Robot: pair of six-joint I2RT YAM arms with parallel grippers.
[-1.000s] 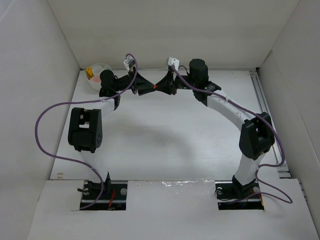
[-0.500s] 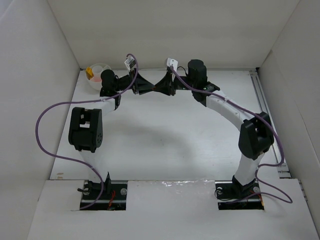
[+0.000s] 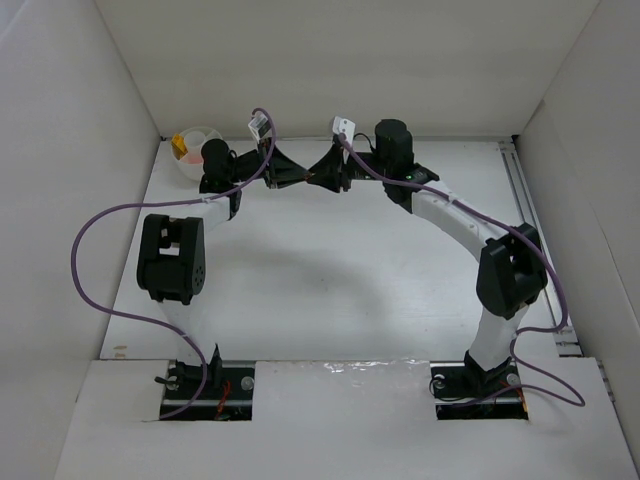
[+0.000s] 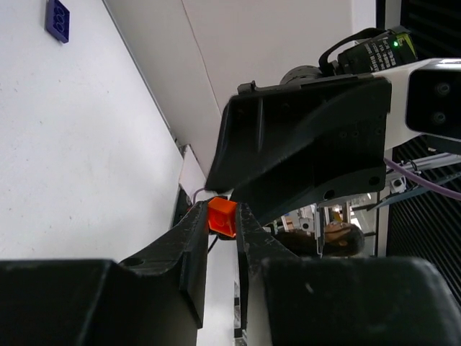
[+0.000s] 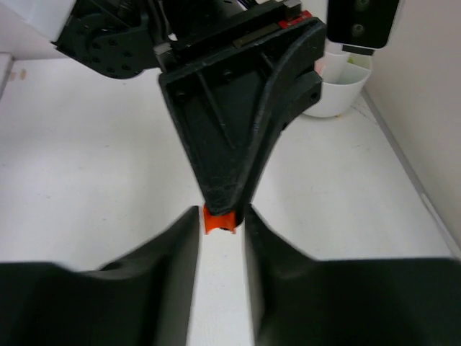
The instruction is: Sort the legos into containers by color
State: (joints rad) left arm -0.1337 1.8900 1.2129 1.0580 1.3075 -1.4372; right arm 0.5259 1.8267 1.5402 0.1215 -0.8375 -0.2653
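My left gripper carries the matching lego to its left in the top view next, over the white bowl's orange section, then lowers and releases it.
A red-orange lego [image 4: 222, 216] sits between my left gripper's [image 4: 220, 218] fingertips, which are shut on it. My right gripper [image 5: 220, 222] meets it tip to tip. Its fingers stand slightly apart on either side of the same lego [image 5: 220, 218], with small gaps. In the top view the left gripper [image 3: 299, 178] and the right gripper [image 3: 313, 176] touch noses above the back middle of the table. The white bowl [image 3: 196, 147] at the back left holds orange and yellow pieces. It also shows in the right wrist view [image 5: 338, 90]. A dark blue lego [image 4: 57, 19] lies on the table.
White walls close in the table on the left, back and right. A metal rail [image 3: 530, 215] runs along the right edge. Purple cables [image 3: 85, 240] hang from both arms.
The right gripper has moved a little to the left until its tip meets the left gripper's tip around the red-orange lego. The left arm has barely moved.
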